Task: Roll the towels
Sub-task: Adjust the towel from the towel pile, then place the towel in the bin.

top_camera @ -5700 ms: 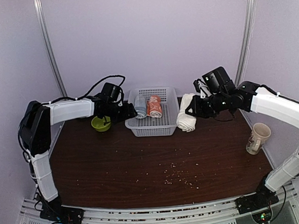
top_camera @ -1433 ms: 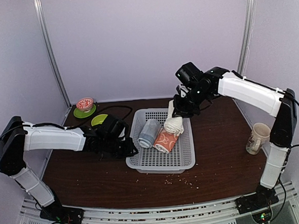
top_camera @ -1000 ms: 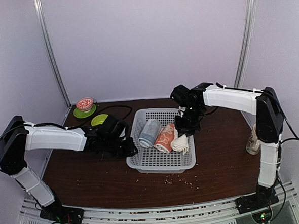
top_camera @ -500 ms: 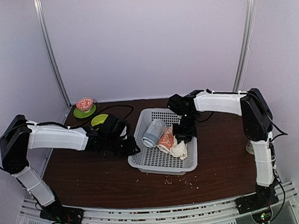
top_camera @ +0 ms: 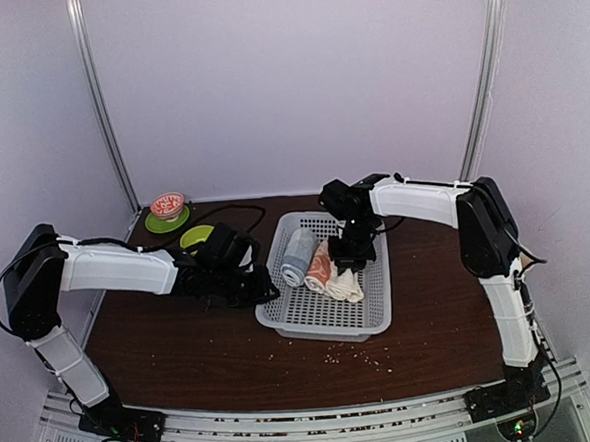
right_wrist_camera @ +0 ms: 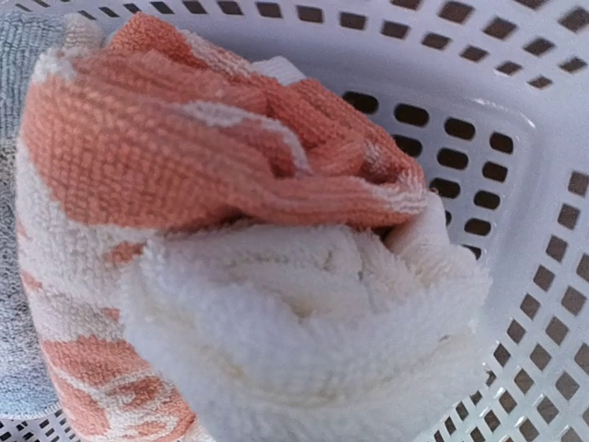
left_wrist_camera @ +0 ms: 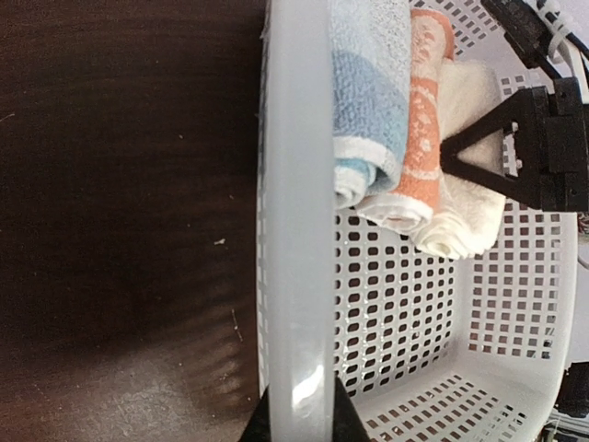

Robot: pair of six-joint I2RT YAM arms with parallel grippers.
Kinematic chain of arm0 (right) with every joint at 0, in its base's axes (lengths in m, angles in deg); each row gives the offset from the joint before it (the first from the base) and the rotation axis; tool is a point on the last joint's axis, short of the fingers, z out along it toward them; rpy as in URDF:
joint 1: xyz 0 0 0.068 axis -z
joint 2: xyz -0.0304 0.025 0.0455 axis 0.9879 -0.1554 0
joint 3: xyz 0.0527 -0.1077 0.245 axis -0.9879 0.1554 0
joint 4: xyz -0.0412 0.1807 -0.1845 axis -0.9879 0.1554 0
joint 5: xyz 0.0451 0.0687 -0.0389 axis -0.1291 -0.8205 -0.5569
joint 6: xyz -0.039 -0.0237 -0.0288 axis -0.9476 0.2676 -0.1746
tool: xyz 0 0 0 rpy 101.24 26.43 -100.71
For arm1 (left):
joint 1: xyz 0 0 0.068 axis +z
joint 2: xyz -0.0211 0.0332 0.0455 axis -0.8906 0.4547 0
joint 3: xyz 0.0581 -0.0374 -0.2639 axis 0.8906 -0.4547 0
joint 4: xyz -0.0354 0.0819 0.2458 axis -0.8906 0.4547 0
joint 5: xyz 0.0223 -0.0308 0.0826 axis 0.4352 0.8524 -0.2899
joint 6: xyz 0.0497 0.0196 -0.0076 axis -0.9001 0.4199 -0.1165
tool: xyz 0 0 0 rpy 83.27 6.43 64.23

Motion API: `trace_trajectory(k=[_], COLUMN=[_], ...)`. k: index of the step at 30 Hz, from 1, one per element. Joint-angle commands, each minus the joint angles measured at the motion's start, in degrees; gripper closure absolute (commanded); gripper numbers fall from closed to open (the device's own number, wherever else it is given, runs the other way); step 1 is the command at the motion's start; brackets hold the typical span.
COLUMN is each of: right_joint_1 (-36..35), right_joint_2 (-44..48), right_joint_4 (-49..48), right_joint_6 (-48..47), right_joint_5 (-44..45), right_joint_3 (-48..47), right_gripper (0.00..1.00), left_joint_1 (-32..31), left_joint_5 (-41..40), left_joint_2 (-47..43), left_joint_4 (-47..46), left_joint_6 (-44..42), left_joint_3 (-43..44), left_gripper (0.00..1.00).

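Observation:
The cream towel is pressing against the orange one, so my right gripper will next move the end of the held towel outward and toward the basket's bare side (top_camera: 371, 262) (right_wrist_camera: 502, 345) and open there.
Three rolled towels lie side by side in the white plastic basket (top_camera: 323, 330): a grey-blue one (top_camera: 297, 256), the salmon-orange towel (top_camera: 320, 271) and the cream-white towel (top_camera: 345, 284). My right gripper (top_camera: 349, 257) reaches down into the basket and is shut on the cream towel's far end; its fingers are hidden in the right wrist view, where the cream roll (right_wrist_camera: 304, 341) fills the frame below the orange one (right_wrist_camera: 184, 157). My left gripper (left_wrist_camera: 296, 429) is shut on the basket's left rim (left_wrist_camera: 294, 230), one finger on each side of the rim.
A green bowl (top_camera: 197, 235) and a red-patterned bowl (top_camera: 167, 206) on a green saucer stand at the back left. A black cable (top_camera: 236, 212) loops behind the left arm. Crumbs (top_camera: 355, 354) lie on the dark table in front of the basket.
My right arm has drawn in and lowered the cream towel into the basket beside the orange one. The left gripper has tightened on the rim and the basket has turned slightly.

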Motion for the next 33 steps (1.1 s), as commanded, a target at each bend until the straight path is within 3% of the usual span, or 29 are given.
trace_trajectory(k=[1,9,21,33], right_joint_1=[0.05,1.32,5.22,5.85], right_joint_2=[-3.44,0.60,6.50,0.82], right_joint_4=[-3.46,1.36,4.33,3.55], right_joint_6=[-4.68,-1.94,-0.45,-0.20], right_joint_5=[-1.41,4.45,9.54,3.66], right_joint_3=[-4.55,-5.51,0.93,0.68], right_gripper=[1.00,1.00,1.00,0.99], left_joint_1=[-0.44,-0.46,-0.48,-0.44], left_joint_5=[2.96,1.49,0.05,1.39], left_joint_2=[2.82,3.03,2.94,4.24], left_joint_4=[-0.48,0.53,0.41,0.47], left_joint_6=[-1.76,-1.04,0.25,-0.13], left_joint_3=[0.08,0.31,-0.13,1.16], left_gripper=[1.00,1.00,1.00,1.00])
